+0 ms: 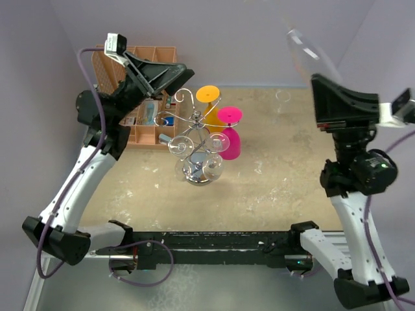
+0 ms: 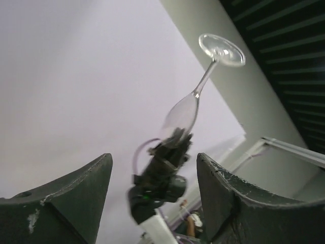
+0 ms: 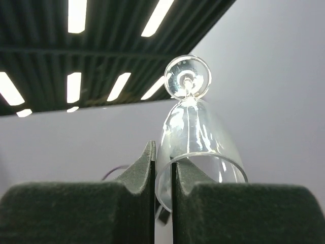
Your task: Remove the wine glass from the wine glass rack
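Note:
I'll next lower my right gripper, tilting down since the wine glass's foot points up, to release on the bare tabletop beside the standing glass below.
My right gripper is shut on the rim wall of a clear wine glass and holds it high in the air, foot pointing away. In the top view the wine glass is at the upper right, above the right gripper and well clear of the silver wine glass rack at mid-table. My left gripper is open and empty. In its wrist view the wine glass shows beyond the jaws. The left gripper hovers over the rack's left side.
Clear glasses hang low on the rack. A pink glass and a yellow one hang upside down on its right side. An orange slotted organizer stands behind the left arm. Purple walls close the table's back and sides.

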`<state>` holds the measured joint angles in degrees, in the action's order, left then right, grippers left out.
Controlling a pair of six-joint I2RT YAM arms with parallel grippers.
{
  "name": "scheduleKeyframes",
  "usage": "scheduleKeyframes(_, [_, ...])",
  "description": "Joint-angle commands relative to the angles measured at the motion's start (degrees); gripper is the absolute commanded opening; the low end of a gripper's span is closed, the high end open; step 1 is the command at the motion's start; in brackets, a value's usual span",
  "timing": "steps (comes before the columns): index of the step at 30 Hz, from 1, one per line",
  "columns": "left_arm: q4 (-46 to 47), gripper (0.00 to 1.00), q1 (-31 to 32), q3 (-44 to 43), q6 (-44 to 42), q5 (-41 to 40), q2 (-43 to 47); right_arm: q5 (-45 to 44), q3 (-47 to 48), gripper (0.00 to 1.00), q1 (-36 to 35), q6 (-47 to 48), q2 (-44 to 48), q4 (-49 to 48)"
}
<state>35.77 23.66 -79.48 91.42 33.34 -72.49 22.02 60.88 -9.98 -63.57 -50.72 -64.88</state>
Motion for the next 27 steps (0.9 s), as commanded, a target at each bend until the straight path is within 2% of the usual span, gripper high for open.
scheduleKeyframes(1, [-22.78,0.65,-3.65,-2.27,-19.28,-0.63,4.71,-22.85,9.85,0.00,0.13,27.66,3.52,34.91])
scheduleKeyframes(6, [-50.21,0.66,-4.34,-11.06,-39.32,-10.42,6.58,-35.20,10.46,0.00,0.13,45.53,5.16,54.03])
scheduleKeyframes(10, [-61.02,0.66,-4.38,-16.32,-49.53,-18.21,6.54,-40.48,8.09,0.00,0.13,52.41,5.95,65.33])
scheduleKeyframes(14, [-66.73,0.67,-4.32,-19.23,-54.53,-24.13,5.80,-41.31,8.34,0.00,0.13,53.54,3.24,76.31])
scheduleKeyframes(19, [-70.22,0.68,-4.34,-20.25,-58.02,-29.07,5.48,-38.96,10.78,0.00,0.14,52.07,-5.08,86.35])
scheduleKeyframes(24, [-73.94,0.68,-4.37,-20.71,-59.95,-34.14,5.43,-36.10,17.56,0.00,0.13,50.62,-18.03,92.89])
scheduleKeyframes(27, [-75.77,0.68,-4.32,-20.54,-61.15,-36.83,6.12,-36.03,20.37,0.00,0.49,49.92,-23.71,92.06])
